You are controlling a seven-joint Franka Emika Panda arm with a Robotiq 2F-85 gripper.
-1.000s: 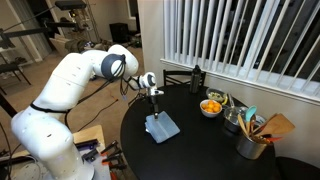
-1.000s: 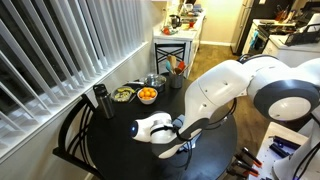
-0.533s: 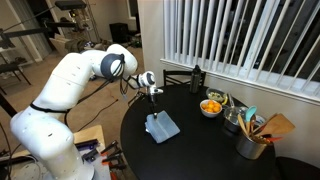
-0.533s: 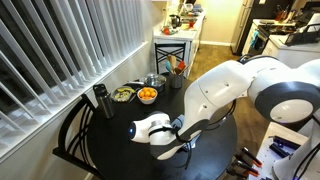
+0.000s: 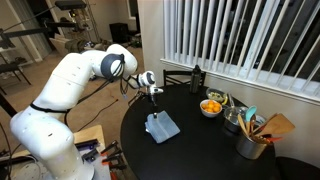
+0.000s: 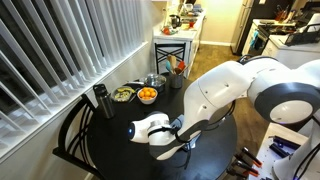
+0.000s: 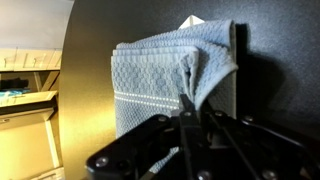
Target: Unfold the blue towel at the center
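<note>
My gripper holds the pinched fold and will carry it across the towel (image 5: 162, 127) and release it, because the bare tabletop is past the towel's opposite edge from my gripper.
The blue towel (image 7: 160, 75) lies folded on the round black table (image 5: 200, 150), a light blue waffle cloth with a white stripe. In the wrist view my gripper (image 7: 192, 105) is shut on a pinched-up fold of the towel near its right edge. In an exterior view the towel (image 5: 162, 127) sits near the table's left edge, with the gripper (image 5: 155, 111) straight above it, fingers down on the cloth. In an exterior view my arm hides most of the towel.
A bowl of oranges (image 5: 211, 106), a dark bottle (image 5: 196, 78), a pot (image 5: 234, 118) and a tin of utensils (image 5: 256, 138) stand along the table's far side by the window blinds. A black chair (image 6: 75, 135) stands at the table.
The jaws have closed on the towel's fold. The arm has stayed in the same place.
</note>
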